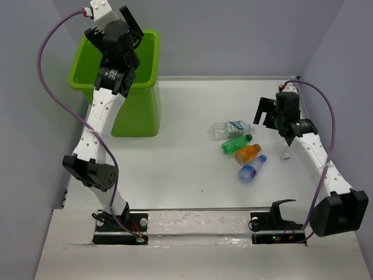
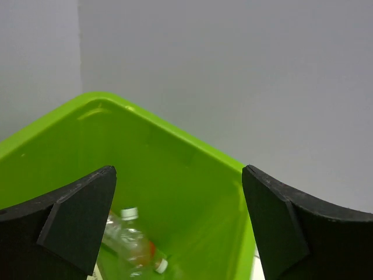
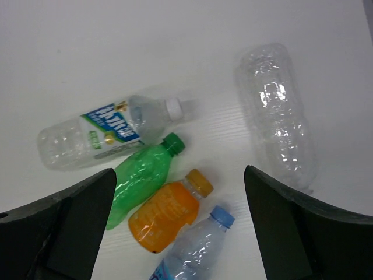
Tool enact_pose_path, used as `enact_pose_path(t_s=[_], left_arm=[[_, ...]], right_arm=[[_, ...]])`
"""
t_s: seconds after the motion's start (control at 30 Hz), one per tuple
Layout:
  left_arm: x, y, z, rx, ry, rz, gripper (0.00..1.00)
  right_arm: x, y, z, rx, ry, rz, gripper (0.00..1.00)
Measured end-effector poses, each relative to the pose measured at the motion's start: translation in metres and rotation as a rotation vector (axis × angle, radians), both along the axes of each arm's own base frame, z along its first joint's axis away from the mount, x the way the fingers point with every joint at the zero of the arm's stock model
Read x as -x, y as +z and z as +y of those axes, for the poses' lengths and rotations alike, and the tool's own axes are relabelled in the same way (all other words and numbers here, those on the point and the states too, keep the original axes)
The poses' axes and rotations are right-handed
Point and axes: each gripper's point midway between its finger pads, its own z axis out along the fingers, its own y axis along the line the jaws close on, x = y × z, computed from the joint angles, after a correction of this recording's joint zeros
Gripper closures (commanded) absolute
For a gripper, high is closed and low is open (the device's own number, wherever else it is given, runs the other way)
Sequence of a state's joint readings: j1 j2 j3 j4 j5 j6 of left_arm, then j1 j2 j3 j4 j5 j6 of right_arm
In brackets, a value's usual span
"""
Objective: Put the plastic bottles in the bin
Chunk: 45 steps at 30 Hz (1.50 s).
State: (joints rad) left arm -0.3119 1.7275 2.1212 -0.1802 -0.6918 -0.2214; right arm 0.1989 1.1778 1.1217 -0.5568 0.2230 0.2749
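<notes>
Next, my right gripper moves away from the cluster. It then comes down onto the far end of the larger clear bottle (image 3: 280, 122), because bare table shows along both the bottle's sides.
The lime-green bin (image 1: 139, 111) stands at the table's back left. My left gripper (image 1: 133, 29) hangs open over its mouth, nothing between its fingers (image 2: 78, 221). Inside the bin (image 2: 192, 175) lies a blurred clear bottle with a white cap (image 2: 127, 234) and an orange tint beside it. My right gripper (image 3: 180, 175) is open above a cluster on the table: a clear blue-labelled bottle (image 3: 105, 131), a green one (image 3: 143, 175), an orange one (image 3: 169, 213) and a blue-capped one (image 3: 195, 251). A larger clear bottle (image 3: 280, 122) lies to their right.
Grey walls close in the table at the back and on both sides. From above, the bottle cluster (image 1: 242, 149) lies right of centre, next to the right gripper (image 1: 265, 114), and the right arm partly covers the larger clear bottle (image 1: 286, 154).
</notes>
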Motion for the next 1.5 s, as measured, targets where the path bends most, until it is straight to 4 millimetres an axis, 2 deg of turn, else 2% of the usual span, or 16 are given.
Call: enact_pose_path(t_s=[0.17, 0.27, 0.33, 0.4, 0.47, 0.6, 0.73, 0.83, 0.9, 0.97, 1.0, 1.13, 1.23, 1.3, 1.43, 1.5], left_arm=[[0.051, 0.058, -0.016, 0.049, -0.105, -0.133, 0.01], [0.103, 0.09, -0.034, 0.096, -0.242, -0.232, 0.01], [0.136, 0.093, -0.051, 0.118, -0.351, -0.259, 0.01], [0.174, 0.085, -0.091, 0.141, -0.56, -0.27, 0.01], [0.198, 0.064, -0.123, 0.148, -0.726, -0.25, 0.01], [0.237, -0.02, -0.186, 0.129, -1.02, -0.094, 0.01], [0.278, -0.152, -0.244, 0.051, -1.275, 0.208, 0.01], [0.322, -0.246, -0.258, -0.019, -1.401, 0.452, 0.01], [0.344, -0.279, -0.254, -0.046, -1.448, 0.535, 0.01], [0.355, -0.29, -0.242, -0.052, -1.458, 0.555, 0.01], [0.357, -0.289, -0.237, -0.05, -1.458, 0.543, 0.01], [0.362, -0.267, -0.227, -0.027, -1.469, 0.449, 0.01], [0.362, -0.262, -0.223, -0.018, -1.466, 0.411, 0.01], [0.361, -0.272, -0.219, -0.022, -1.446, 0.422, 0.01], [0.357, -0.29, -0.212, -0.038, -1.397, 0.47, 0.01], [0.356, -0.291, -0.21, -0.038, -1.386, 0.47, 0.01]], right_arm=[[-0.016, -0.044, -0.047, 0.035, -0.125, 0.124, 0.02], [-0.024, -0.065, -0.072, 0.045, -0.187, 0.176, 0.01], [-0.029, -0.08, -0.081, 0.05, -0.213, 0.208, 0.0], [-0.034, -0.098, -0.091, 0.058, -0.238, 0.251, 0.0], [-0.035, -0.113, -0.096, 0.064, -0.252, 0.288, 0.0], [-0.038, -0.133, -0.106, 0.071, -0.277, 0.333, 0.0], [-0.048, -0.144, -0.12, 0.075, -0.309, 0.354, 0.0], [-0.068, -0.154, -0.129, 0.082, -0.317, 0.372, 0.01], [-0.08, -0.163, -0.132, 0.085, -0.314, 0.386, 0.05], [-0.087, -0.173, -0.133, 0.089, -0.309, 0.403, 0.1], [-0.088, -0.178, -0.133, 0.091, -0.307, 0.414, 0.24], [-0.091, -0.184, -0.138, 0.116, -0.316, 0.428, 0.41], [-0.088, -0.183, -0.144, 0.142, -0.34, 0.431, 0.42], [-0.087, -0.177, -0.15, 0.17, -0.359, 0.422, 0.44], [-0.083, -0.126, -0.154, 0.212, -0.396, 0.327, 0.47], [-0.084, -0.07, -0.147, 0.226, -0.398, 0.194, 0.48]])
